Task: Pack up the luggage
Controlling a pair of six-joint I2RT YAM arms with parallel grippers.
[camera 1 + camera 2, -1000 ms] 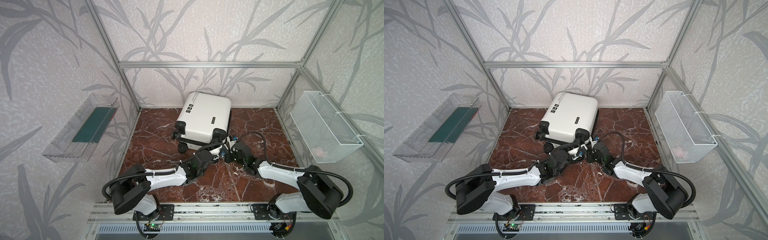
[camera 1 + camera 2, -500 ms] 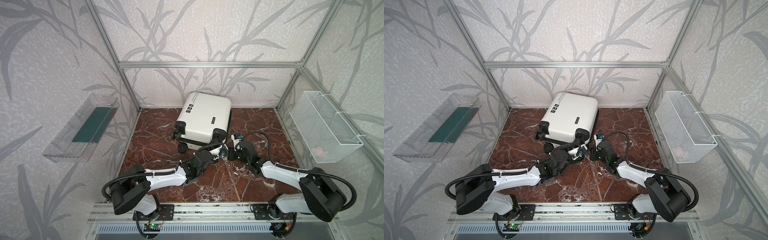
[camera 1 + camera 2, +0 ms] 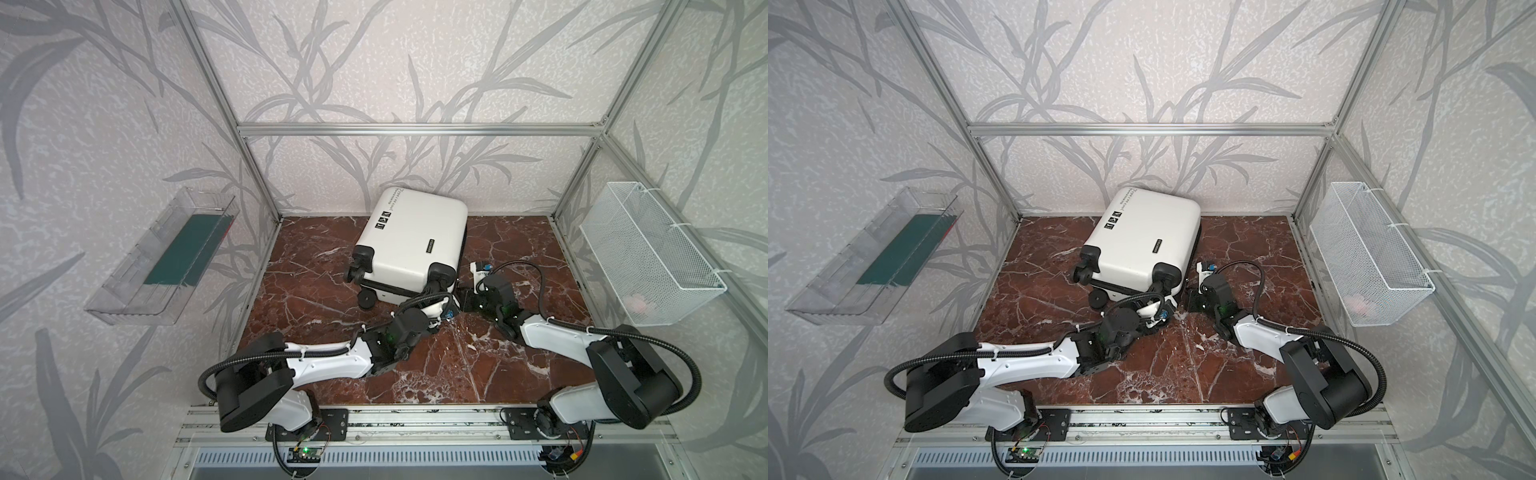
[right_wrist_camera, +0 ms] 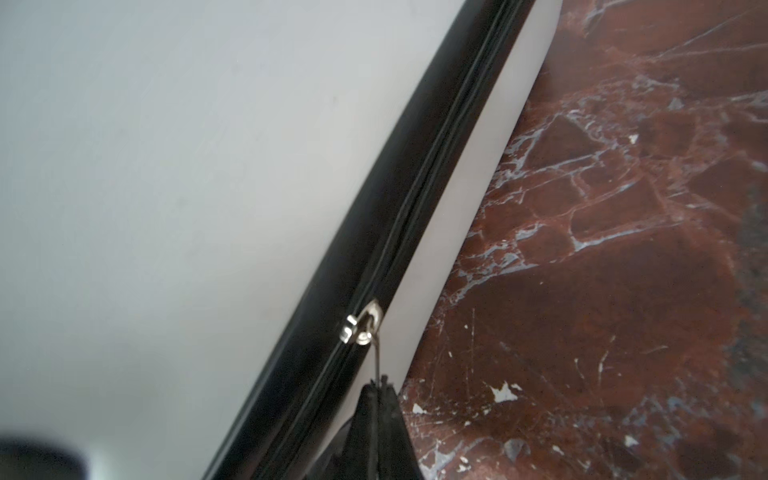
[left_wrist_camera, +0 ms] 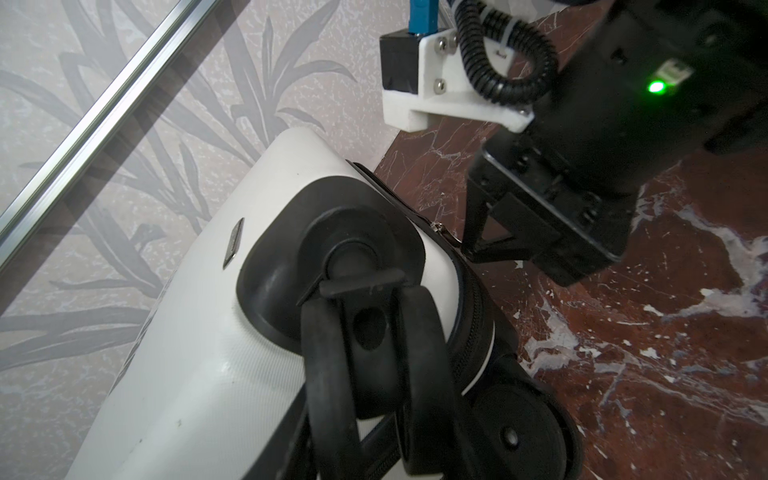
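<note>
My right gripper will next move outward along the black zipper band toward the case's far corner (image 3: 464, 214) and let go of the zipper pull, because its slider is still near the wheels.
The luggage (image 3: 411, 237) (image 3: 1142, 241), a white hard-shell case, lies shut on the marble floor with its black wheels towards the front. My left gripper (image 3: 441, 296) is at the near right corner, shut on a twin caster wheel (image 5: 328, 353) that fills the left wrist view. My right gripper (image 4: 376, 384) (image 3: 461, 297) is shut on the thin metal zipper pull (image 4: 377, 353). The pull hangs from the slider (image 4: 361, 326) on the black zipper band along the case's right side. The same gripper (image 5: 467, 249) also shows in the left wrist view, at the case's edge.
A clear plastic bin (image 3: 166, 257) holding something green hangs on the left wall. A white wire basket (image 3: 648, 257) with a small pink thing in it hangs on the right wall. Aluminium frame posts stand at the floor's back corners. Both arms lie low over the front floor.
My right gripper has moved a little back and to the right along the case's side, still holding the zipper pull. The left arm has stayed at the wheel.
</note>
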